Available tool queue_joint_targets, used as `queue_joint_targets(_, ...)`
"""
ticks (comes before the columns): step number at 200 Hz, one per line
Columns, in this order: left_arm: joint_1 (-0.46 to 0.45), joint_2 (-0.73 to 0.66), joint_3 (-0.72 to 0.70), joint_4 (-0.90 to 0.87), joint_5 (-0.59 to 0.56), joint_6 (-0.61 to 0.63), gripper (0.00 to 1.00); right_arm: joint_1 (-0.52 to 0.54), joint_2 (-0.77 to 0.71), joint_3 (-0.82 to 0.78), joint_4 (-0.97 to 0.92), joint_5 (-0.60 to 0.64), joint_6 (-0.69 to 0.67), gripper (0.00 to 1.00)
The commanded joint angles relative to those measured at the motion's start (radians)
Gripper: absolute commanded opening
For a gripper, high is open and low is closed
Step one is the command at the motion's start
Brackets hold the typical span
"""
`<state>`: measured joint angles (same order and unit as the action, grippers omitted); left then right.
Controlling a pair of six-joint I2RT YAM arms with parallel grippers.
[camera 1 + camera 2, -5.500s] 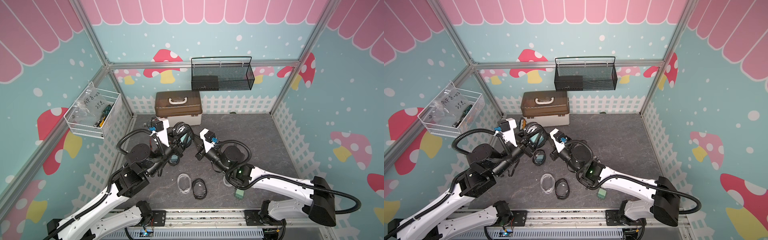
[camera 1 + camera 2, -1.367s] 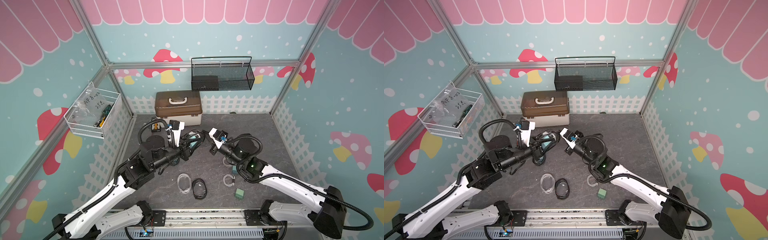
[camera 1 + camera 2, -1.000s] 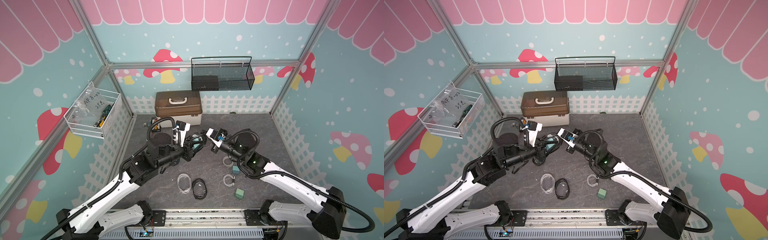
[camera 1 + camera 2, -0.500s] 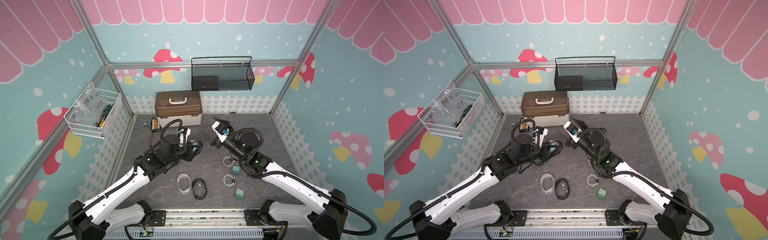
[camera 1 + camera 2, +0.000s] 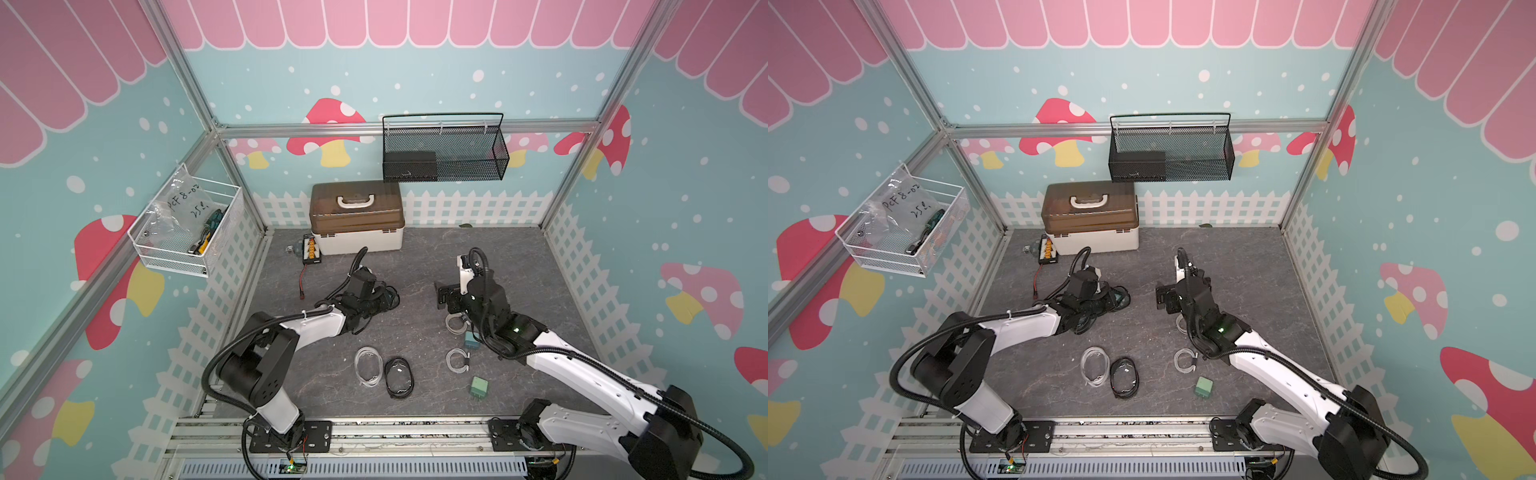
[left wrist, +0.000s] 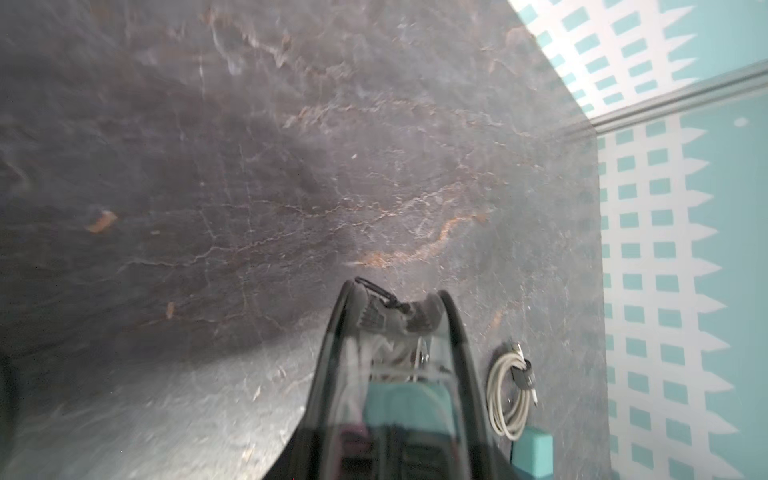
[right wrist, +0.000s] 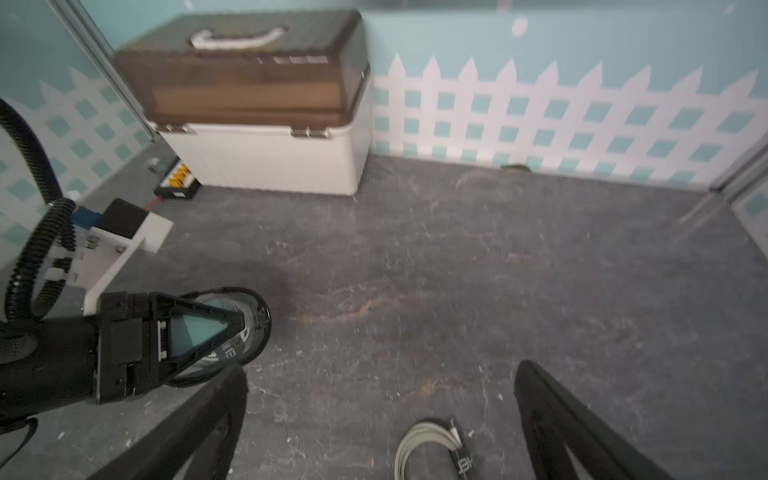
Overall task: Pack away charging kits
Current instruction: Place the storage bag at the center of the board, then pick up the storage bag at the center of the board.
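Next, my left gripper will bring the black-rimmed clear pouch point(image 6: 399, 357) down onto the bare grey floor and release it, since that open patch of floor lies just below the gripper.
My left gripper point(image 5: 382, 301) is shut on a black-rimmed clear pouch point(image 6: 399, 357), held low over the grey floor. A teal adapter point(image 6: 403, 403) and white cable show inside it. My right gripper point(image 5: 446, 297) hangs to its right, open and empty, apart from that pouch point(image 7: 249, 324). Below the right gripper lies a coiled white cable point(image 7: 432, 453) beside a teal adapter point(image 5: 470, 341). Nearer the front lie another cable point(image 5: 457, 359), another adapter point(image 5: 478, 387), a white-rimmed pouch point(image 5: 368, 365) and a black-rimmed pouch point(image 5: 399, 377).
A brown-lidded white box point(image 5: 357, 220) stands against the back fence, with a black board with yellow connectors point(image 5: 311, 254) and its red wire to its left. A black mesh basket point(image 5: 444, 149) hangs on the back wall, a white wire basket point(image 5: 187, 232) on the left wall.
My right gripper has opened, let go of the held pouch and drawn away to the right. The left arm has stretched forward and lowered, keeping the pouch.
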<state>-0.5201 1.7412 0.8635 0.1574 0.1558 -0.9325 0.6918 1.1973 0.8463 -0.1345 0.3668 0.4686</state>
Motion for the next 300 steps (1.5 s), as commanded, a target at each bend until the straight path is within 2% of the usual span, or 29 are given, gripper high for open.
queue_joint_targets(1,0.005,0.072,0.049,0.123,0.021,-0.127,0.01,-0.018,0.090,0.060,-0.164,-0.098,0.120,0.99)
queue_joint_targets(14,0.006,0.087,0.054,0.105,-0.010,-0.126,0.04,-0.022,0.112,0.052,-0.153,-0.113,0.140,0.99)
queue_joint_targets(32,0.006,0.089,0.022,0.121,-0.061,-0.144,0.13,-0.024,0.105,0.029,-0.131,-0.070,0.188,0.99)
queue_joint_targets(55,0.010,0.103,-0.029,0.174,-0.063,-0.192,0.18,-0.027,0.092,0.026,-0.121,-0.063,0.194,0.99)
queue_joint_targets(73,0.009,0.084,-0.038,0.137,-0.100,-0.198,0.27,-0.028,0.069,0.018,-0.122,-0.022,0.207,0.99)
queue_joint_targets(99,0.008,0.039,-0.046,0.065,-0.149,-0.195,0.44,-0.029,-0.004,-0.038,-0.096,0.105,0.210,0.99)
queue_joint_targets(119,0.005,-0.022,-0.073,0.013,-0.209,-0.200,0.61,-0.031,-0.050,-0.051,-0.114,0.101,0.173,0.99)
queue_joint_targets(121,0.004,-0.029,-0.075,0.008,-0.217,-0.200,0.68,-0.031,-0.053,-0.050,-0.121,0.101,0.173,0.99)
queue_joint_targets(123,0.003,-0.035,-0.078,0.006,-0.220,-0.201,0.95,-0.032,-0.056,-0.049,-0.129,0.102,0.173,0.99)
queue_joint_targets(126,0.003,-0.046,-0.079,-0.004,-0.227,-0.202,0.99,-0.031,-0.061,-0.047,-0.140,0.103,0.176,0.99)
queue_joint_targets(185,0.004,-0.229,-0.070,-0.248,-0.307,-0.211,1.00,-0.034,-0.135,-0.065,-0.168,0.050,0.199,0.99)
queue_joint_targets(230,-0.001,-0.443,-0.063,-0.449,-0.378,-0.186,1.00,-0.035,-0.134,-0.072,-0.185,0.037,0.215,0.99)
queue_joint_targets(272,-0.011,-0.703,-0.057,-0.590,-0.395,-0.071,1.00,-0.035,-0.137,-0.084,-0.190,0.032,0.227,0.99)
queue_joint_targets(300,-0.080,-0.802,-0.032,-0.659,-0.345,0.078,0.97,-0.037,-0.140,-0.084,-0.221,0.035,0.235,0.99)
